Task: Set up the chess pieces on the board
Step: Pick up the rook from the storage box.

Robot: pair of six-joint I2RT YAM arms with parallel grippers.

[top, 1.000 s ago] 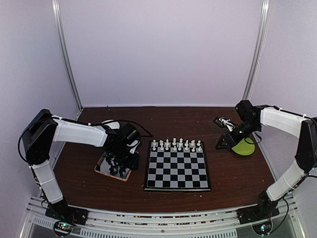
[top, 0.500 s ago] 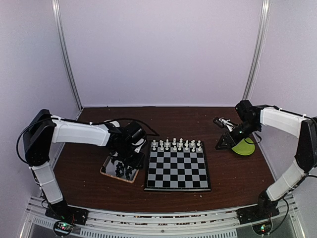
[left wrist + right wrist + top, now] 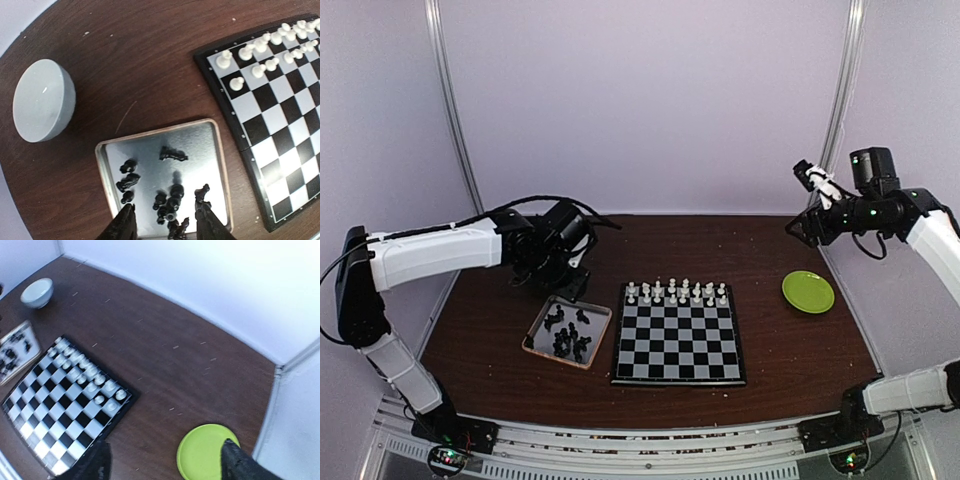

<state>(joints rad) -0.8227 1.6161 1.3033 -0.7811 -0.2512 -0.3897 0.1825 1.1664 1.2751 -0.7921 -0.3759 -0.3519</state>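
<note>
The left gripper moves down sideways onto the side trio's far black chess piece next. That piece lies below it, to its left in the top view, off the tray's crowded middle.
The board (image 3: 678,345) lies mid-table, with white chess pieces (image 3: 676,292) lined up on its two far rows. Several black chess pieces (image 3: 170,197) lie loose in a silver tray (image 3: 542,322) left of the board. My left gripper (image 3: 167,224) hovers open near the tray's far side, nothing between its fingers (image 3: 124,226); from above, the left gripper (image 3: 576,285) sits just behind the tray. My right gripper (image 3: 167,465) is raised high at the far right, jaws wide open and empty, looking down on the board (image 3: 55,400) and white pieces (image 3: 82,371).
A lime green plate (image 3: 808,291) rests right of the board, below my right gripper (image 3: 806,226). A pale grey bowl (image 3: 42,100) stands on the wood beyond the tray (image 3: 112,155). White walls close off the back and sides.
The tray slid right towards the board, then my left arm lifted back off it, jaws a bit wider. My right arm rose from the green plate and opened wide.
</note>
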